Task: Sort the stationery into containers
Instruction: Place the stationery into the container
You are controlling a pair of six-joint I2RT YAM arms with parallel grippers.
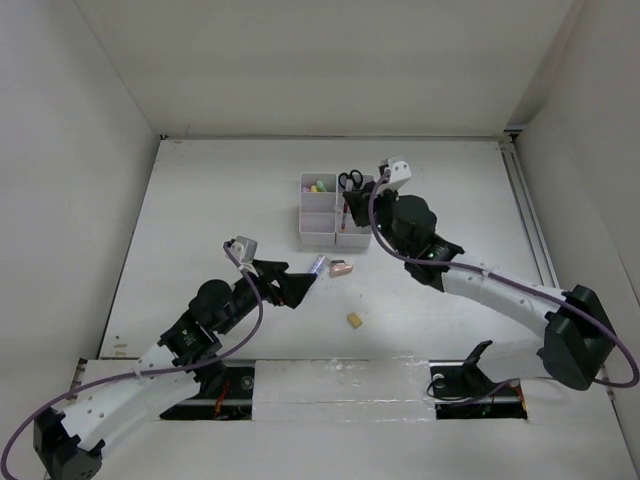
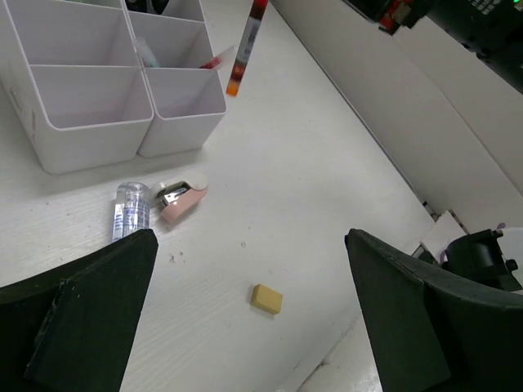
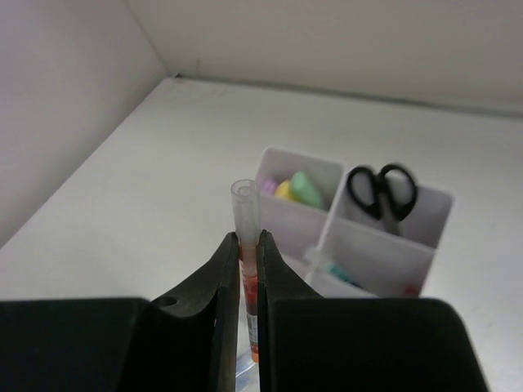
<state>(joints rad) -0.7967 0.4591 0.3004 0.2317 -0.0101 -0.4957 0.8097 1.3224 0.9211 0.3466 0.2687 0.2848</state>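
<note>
My right gripper moves away from my base next, then down over the organizer section just in front of the black-handled scissors [image 1: 351,208].
The white organizer [image 1: 318,228] stands at mid table. Black-handled scissors [image 1: 350,180] stand in its far right compartment and highlighters [image 1: 320,186] in its far left one. My right gripper [image 1: 348,212] is shut on a thin red pen [image 3: 248,245] and holds it upright over the organizer's right column; the pen also shows in the left wrist view [image 2: 245,49]. My left gripper [image 2: 253,318] is open and empty, well above the table. Ahead of it lie a clear blue-white tube [image 2: 131,211], a small pink item [image 2: 181,200] and the yellow eraser [image 2: 266,299].
White walls close in the table on the left, back and right. A rail runs along the right side [image 1: 530,220]. In the right wrist view the scissors [image 3: 382,192] and highlighters [image 3: 294,188] show in the organizer [image 3: 409,249] beyond the pen.
</note>
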